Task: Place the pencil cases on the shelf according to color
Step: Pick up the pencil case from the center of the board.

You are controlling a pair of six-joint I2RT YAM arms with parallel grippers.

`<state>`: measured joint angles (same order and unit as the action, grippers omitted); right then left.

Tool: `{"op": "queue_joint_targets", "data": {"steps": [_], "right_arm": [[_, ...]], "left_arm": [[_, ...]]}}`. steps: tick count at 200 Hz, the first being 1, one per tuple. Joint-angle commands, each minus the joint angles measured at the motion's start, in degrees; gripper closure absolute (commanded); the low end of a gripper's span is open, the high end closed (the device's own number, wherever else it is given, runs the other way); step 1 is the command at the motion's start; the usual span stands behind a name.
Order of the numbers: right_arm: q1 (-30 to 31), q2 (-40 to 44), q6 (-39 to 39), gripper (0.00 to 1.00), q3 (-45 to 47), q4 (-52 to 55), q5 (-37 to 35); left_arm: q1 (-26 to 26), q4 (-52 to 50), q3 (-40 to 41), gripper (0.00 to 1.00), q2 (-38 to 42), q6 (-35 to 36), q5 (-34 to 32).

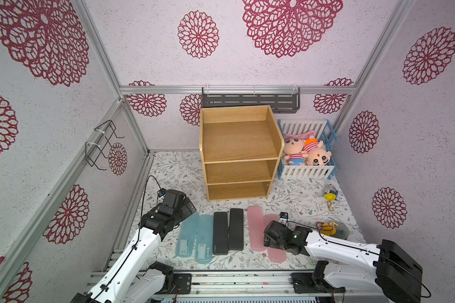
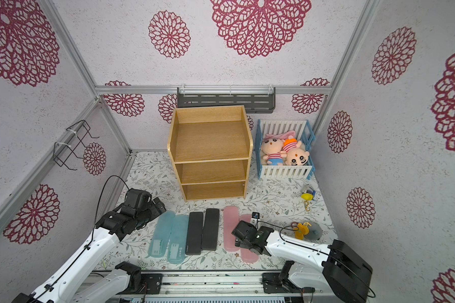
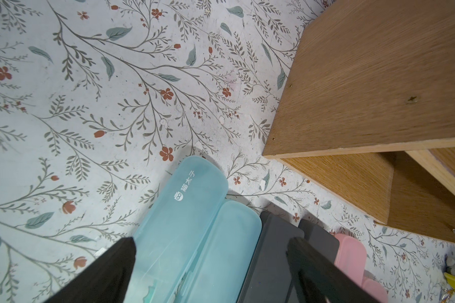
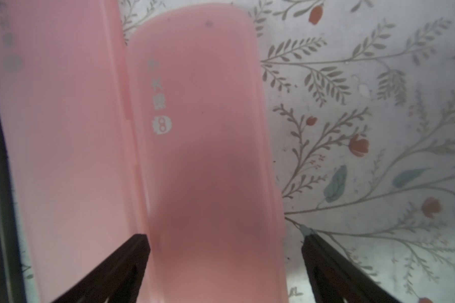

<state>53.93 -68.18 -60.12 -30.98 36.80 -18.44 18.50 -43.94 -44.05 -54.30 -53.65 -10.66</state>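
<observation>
The robot's right gripper will next move down and back onto the near half of the pink case (image 1: 277, 254) by the duck, because its open fingers are already on both sides of that case.
Six pencil cases lie side by side on the table in front of the wooden shelf (image 1: 239, 147), whose tiers are bare. From left to right they are two light blue (image 1: 187, 236) (image 1: 204, 240), two black (image 1: 220, 233) (image 1: 236, 229) and two pink (image 1: 257, 228) (image 1: 277, 253). My left gripper (image 3: 213, 251) is open and hovers over the far ends of the blue cases (image 3: 195, 210). My right gripper (image 4: 225, 244) is open and straddles the right pink case (image 4: 208, 131). One of its fingertips stands at the seam between the pink cases, the other over the tablecloth.
A white-and-blue crib (image 1: 307, 171) with plush toys stands right of the shelf. A grey slotted rack (image 1: 250, 101) hangs on the back wall and a wire holder (image 1: 103, 144) on the left wall. A small yellow toy (image 1: 330, 196) and a yellow duck (image 1: 329, 228) lie at the right.
</observation>
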Motion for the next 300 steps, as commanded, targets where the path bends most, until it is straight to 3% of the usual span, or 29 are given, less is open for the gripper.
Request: {"op": "queue_joint_targets", "data": {"steps": [1,75,117,203,253,300], "right_arm": [[0.0,-2.9,1.8,0.01,-0.1,-1.8,0.2],[-9.1,2.8,7.2,0.01,2.2,-1.0,2.4],[-9.4,6.9,7.9,0.01,0.0,3.4,3.6],[-1.1,8.6,-2.6,0.01,-0.5,11.5,6.0],[4.3,2.6,-7.7,0.01,1.1,6.6,6.3],[6.5,0.2,-10.8,0.09,4.2,2.1,5.6]], "left_arm": [[0.7,1.5,1.1,0.03,-0.1,-0.4,0.7],[0.8,2.0,1.1,0.03,-0.5,-0.5,1.4],[0.9,1.1,1.3,0.03,0.7,-0.6,1.1],[0.9,0.4,2.2,0.03,2.3,-0.3,0.9],[0.9,1.1,2.3,0.03,1.7,0.4,1.2],[1.0,1.8,2.5,0.03,1.2,1.0,1.6]]}}
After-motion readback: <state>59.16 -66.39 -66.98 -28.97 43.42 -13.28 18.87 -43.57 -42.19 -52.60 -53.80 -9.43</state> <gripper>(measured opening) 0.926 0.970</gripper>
